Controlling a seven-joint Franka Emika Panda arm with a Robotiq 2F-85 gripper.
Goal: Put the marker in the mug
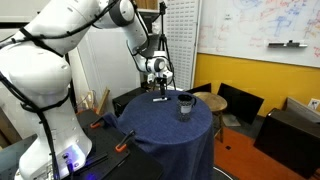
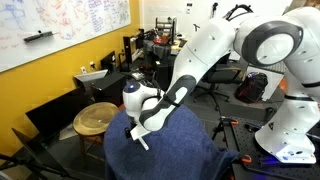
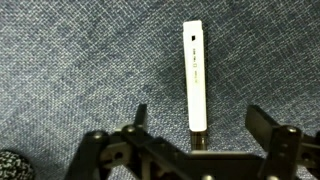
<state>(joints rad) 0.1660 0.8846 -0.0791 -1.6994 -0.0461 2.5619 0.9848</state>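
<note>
The marker (image 3: 195, 75) is below my gripper, between its open fingers, so next I will move my gripper down onto the marker's white body (image 3: 197, 118) beside the marker's dark end and close it.
The white marker (image 3: 195, 75) lies flat on the blue cloth, between my open fingers in the wrist view. My gripper (image 3: 200, 118) is open and straddles the marker's near end, fingers apart from it on both sides. In an exterior view the gripper (image 1: 160, 90) hovers just over the round blue-draped table (image 1: 170, 130), with the marker (image 1: 160, 99) below it. The dark mug (image 1: 185, 105) stands upright on the table a short way beside the gripper. In an exterior view the gripper (image 2: 140, 133) is low over the table (image 2: 175, 155); the mug is hidden there.
A round wooden stool (image 1: 211, 100) stands close beside the table and also shows in an exterior view (image 2: 97, 119). Orange-handled clamps (image 1: 122, 148) hang at the cloth's edge. Dark chairs (image 1: 240, 103) and a yellow wall with a whiteboard are behind.
</note>
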